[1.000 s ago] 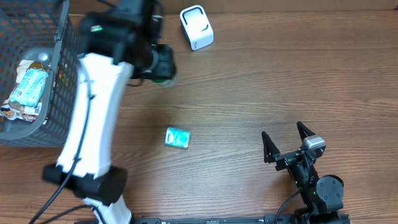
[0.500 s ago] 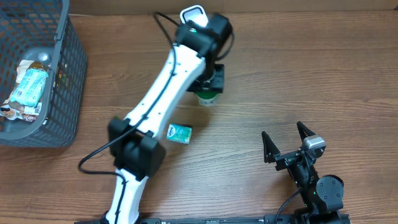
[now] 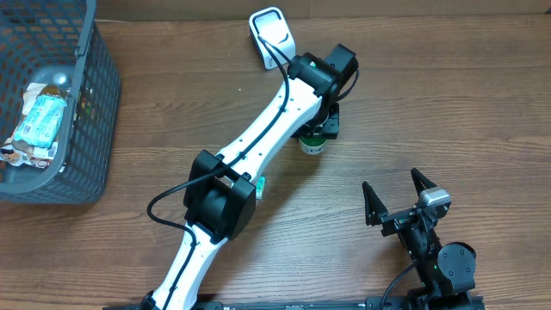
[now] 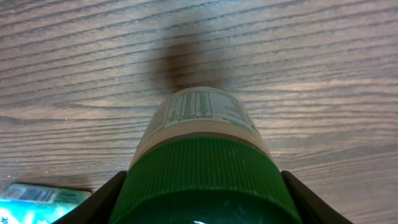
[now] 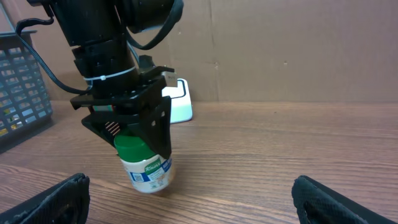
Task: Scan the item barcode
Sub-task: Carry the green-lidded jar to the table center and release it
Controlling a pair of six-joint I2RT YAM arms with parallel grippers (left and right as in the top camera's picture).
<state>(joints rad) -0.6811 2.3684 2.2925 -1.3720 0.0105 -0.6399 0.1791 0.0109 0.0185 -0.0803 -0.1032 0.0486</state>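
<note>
The jar (image 3: 312, 144) still hangs over the bare wood, so my left gripper should next lower it slightly back onto it and release the lid.
The item is a small white jar (image 3: 312, 144) with a green ribbed lid (image 4: 204, 168) and a printed label. My left gripper (image 3: 324, 120) is shut on the lid, one black finger on each side. The jar (image 5: 148, 172) hangs tilted, low over the wooden table (image 3: 448, 103), in front of and to the right of the white scanner (image 3: 271, 36). The right wrist view shows the left gripper (image 5: 134, 134) above the jar, with the scanner (image 5: 179, 106) behind it. My right gripper (image 3: 400, 200) stands wide open near the front edge, nothing between its fingers (image 5: 62, 196).
A dark plastic basket (image 3: 86, 129) with several packets stands at the far left. A teal packet (image 4: 37, 202) lies on the table, mostly hidden under the left arm in the overhead view. A cardboard wall (image 5: 298, 50) backs the table.
The left arm has swung from the basket rightwards across the table with the jar, past the scanner. The right arm has not moved.
</note>
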